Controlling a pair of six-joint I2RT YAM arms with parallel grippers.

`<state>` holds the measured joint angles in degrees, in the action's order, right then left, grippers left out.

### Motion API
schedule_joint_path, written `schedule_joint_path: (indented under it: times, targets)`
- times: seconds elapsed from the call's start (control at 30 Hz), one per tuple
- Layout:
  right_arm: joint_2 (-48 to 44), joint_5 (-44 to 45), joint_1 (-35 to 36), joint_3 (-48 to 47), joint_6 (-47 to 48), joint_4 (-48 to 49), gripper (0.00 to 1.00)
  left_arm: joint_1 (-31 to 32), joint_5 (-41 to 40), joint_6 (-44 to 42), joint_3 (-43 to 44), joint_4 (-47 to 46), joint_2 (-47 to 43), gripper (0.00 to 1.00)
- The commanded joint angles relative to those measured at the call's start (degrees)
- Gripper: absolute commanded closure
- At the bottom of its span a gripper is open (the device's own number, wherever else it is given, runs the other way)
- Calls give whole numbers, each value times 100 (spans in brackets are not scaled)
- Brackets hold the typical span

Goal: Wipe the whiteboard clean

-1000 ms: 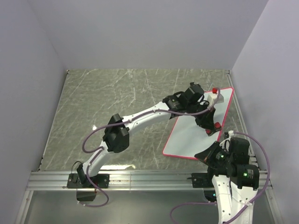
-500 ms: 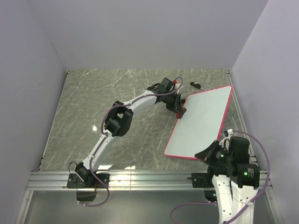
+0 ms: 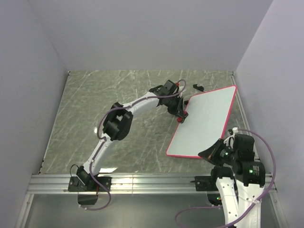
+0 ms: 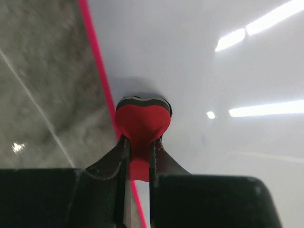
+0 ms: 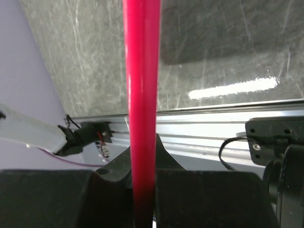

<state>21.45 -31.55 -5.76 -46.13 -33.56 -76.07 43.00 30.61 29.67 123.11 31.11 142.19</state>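
Observation:
My right gripper moves outward over the tabletop toward the far wall next, dragging the board along, then releases, since the board's rim (image 5: 141,95) runs between its shut fingers.
The whiteboard (image 3: 204,126), white with a pink-red rim, lies slanted at the right of the table. Its face (image 4: 213,85) shows only light reflections. My left gripper (image 3: 181,113) is at the board's left edge, shut on the red eraser (image 4: 142,121), whose dark pad rests on the board just inside the rim (image 4: 97,61). My right gripper (image 3: 209,154) is at the board's near right corner. In the right wrist view the rim (image 5: 141,95) runs straight between the shut jaws of that gripper (image 5: 142,156).
The tabletop (image 3: 95,109) is grey with a marble pattern, closed in by pale walls on three sides. A small black object (image 3: 198,87) lies by the board's far corner. An aluminium rail (image 3: 142,180) runs along the near edge.
A second ago my left gripper with the eraser was over the board's far right part. It swept left to the board's left edge and has since hardly moved. The right gripper kept its hold.

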Motion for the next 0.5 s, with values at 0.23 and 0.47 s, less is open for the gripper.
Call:
schedule_joint_path:
  times: [0.23,0.47]
  targets:
    - [658,289,66,-1257,42,1332,100,-740,-389,188,-1165,-342,-2493,100]
    - [913,1782,66,-2225,69,1296,100,-1364,-846,-66,-2271,-141,-3223,100]
